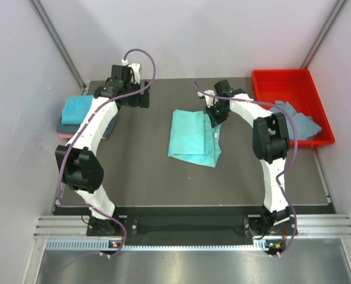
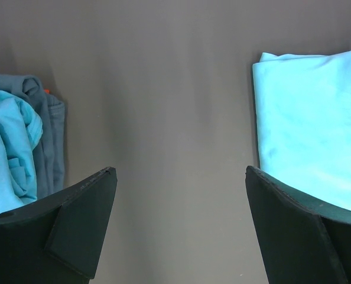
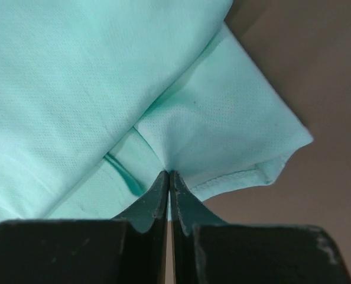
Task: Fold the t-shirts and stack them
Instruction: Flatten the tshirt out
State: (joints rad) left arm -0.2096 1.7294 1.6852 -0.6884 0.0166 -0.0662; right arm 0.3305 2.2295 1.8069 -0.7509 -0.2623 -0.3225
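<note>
My right gripper is already pinching the opposite side of the t-shirt. My left gripper will move down and to the right in the top view, onto the teal t-shirt's nearest edge.
A teal t-shirt lies partly folded in the middle of the table. My right gripper is at its back right corner, shut on a fold of the teal cloth; its jaws are pressed together on the pinch. My left gripper is open and empty over bare table at the back left; its wrist view shows the teal shirt at the right. A folded stack at the left edge has a turquoise shirt on top and a pink one at the bottom. A slate grey-blue shirt lies crumpled in the red tray.
The red tray stands at the back right corner. In the left wrist view, crumpled turquoise cloth and slate cloth lie at the left edge. Grey walls close in the table on three sides.
</note>
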